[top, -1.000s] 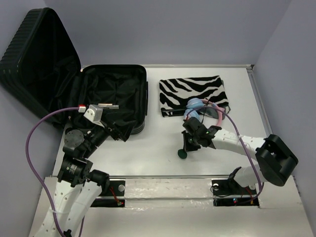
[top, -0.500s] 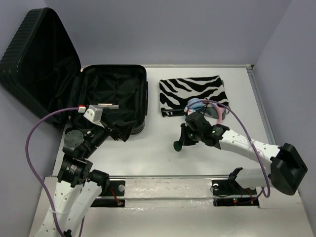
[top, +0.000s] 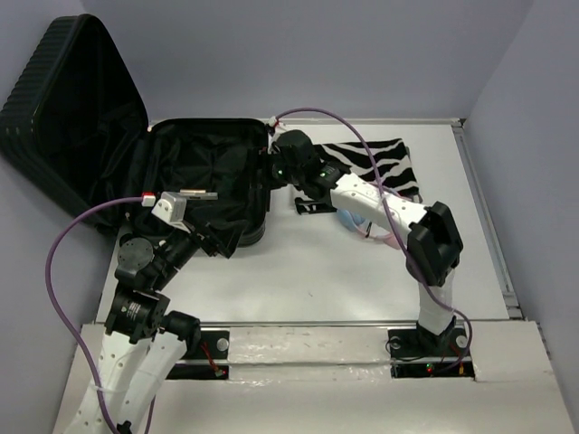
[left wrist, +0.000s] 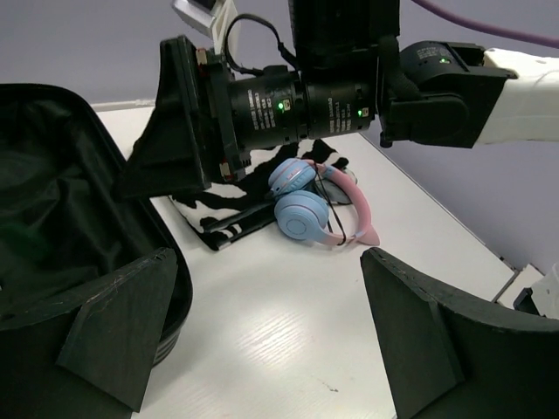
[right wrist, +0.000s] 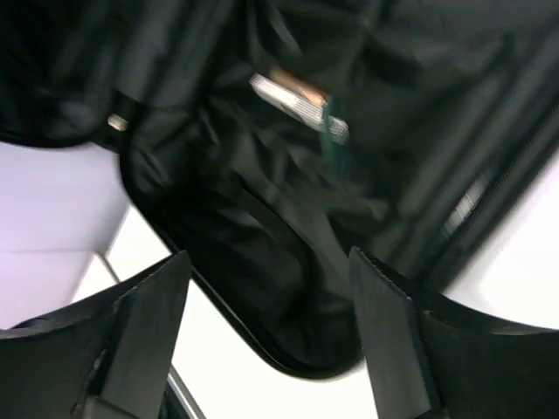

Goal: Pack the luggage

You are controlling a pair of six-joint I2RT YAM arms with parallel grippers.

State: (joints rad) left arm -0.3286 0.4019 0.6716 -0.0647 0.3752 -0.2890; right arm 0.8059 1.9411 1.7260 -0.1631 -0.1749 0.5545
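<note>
My right gripper will go rightward in the top view, back and down onto the pink band by the blue cup, as the band lies below on that side.
The luggage (top: pixel 194 167) lies open at the left, its ribbed lid (top: pixel 68 108) leaning back and its black lining (right wrist: pixel 288 201) showing. My right gripper (top: pixel 260 168) hovers over the luggage's right rim; its jaws (right wrist: pixel 269 262) are open with nothing between them. Below it, a small pale object lies on the lining, and a separate green thing, just released, is falling in, blurred. My left gripper (left wrist: pixel 266 262) is open and empty above the table by the luggage's near right corner (top: pixel 215 240). In the left wrist view my right gripper (left wrist: pixel 170 144) reaches in from the right.
A zebra-striped pouch (top: pixel 362 167) lies right of the luggage, partly under my right arm. Pink and blue headphones (left wrist: pixel 310 201) rest at its near edge (top: pixel 362 221). Grey walls enclose the table on three sides.
My right arm has swung from the middle of the table to the luggage and its jaws have opened. The dark green-ended thing it carried is no longer in them. The left arm stayed put.
</note>
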